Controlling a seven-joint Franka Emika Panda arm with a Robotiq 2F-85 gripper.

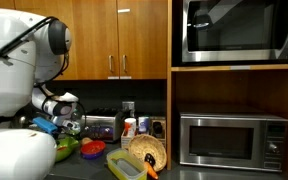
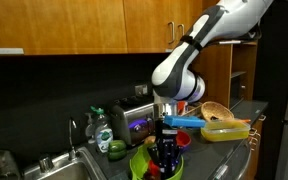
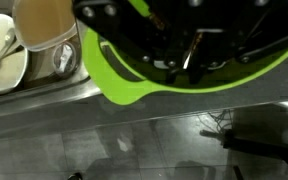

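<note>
My gripper eases from the bowl's rim by the counter edge toward the green bowl's middle point(image 2: 154, 164) next and opens to release the metal utensil, which already stands inside.
In the wrist view my gripper point(image 3: 179, 70) comes in from the top, its dark fingers drawn close together inside a lime-green bowl point(image 3: 134, 88). A thin shiny metal utensil point(image 3: 181, 62) stands between the fingertips, apparently pinched. In both exterior views the arm reaches straight down, with the gripper point(image 2: 166, 152) low in the green bowl point(image 2: 142, 166) on the counter beside the sink. My own white body partly hides the gripper point(image 1: 72, 127) and green bowl point(image 1: 66, 150).
A sink point(image 2: 39, 165) holding dishes point(image 3: 4, 55) and a cup point(image 3: 44, 25) lies next to the bowl, with a faucet point(image 2: 72, 130) behind. A red bowl point(image 1: 92, 148), toaster point(image 1: 102, 127), yellow-green tray point(image 1: 124, 165), wicker basket point(image 1: 149, 150) and microwave point(image 1: 229, 140) line the counter.
</note>
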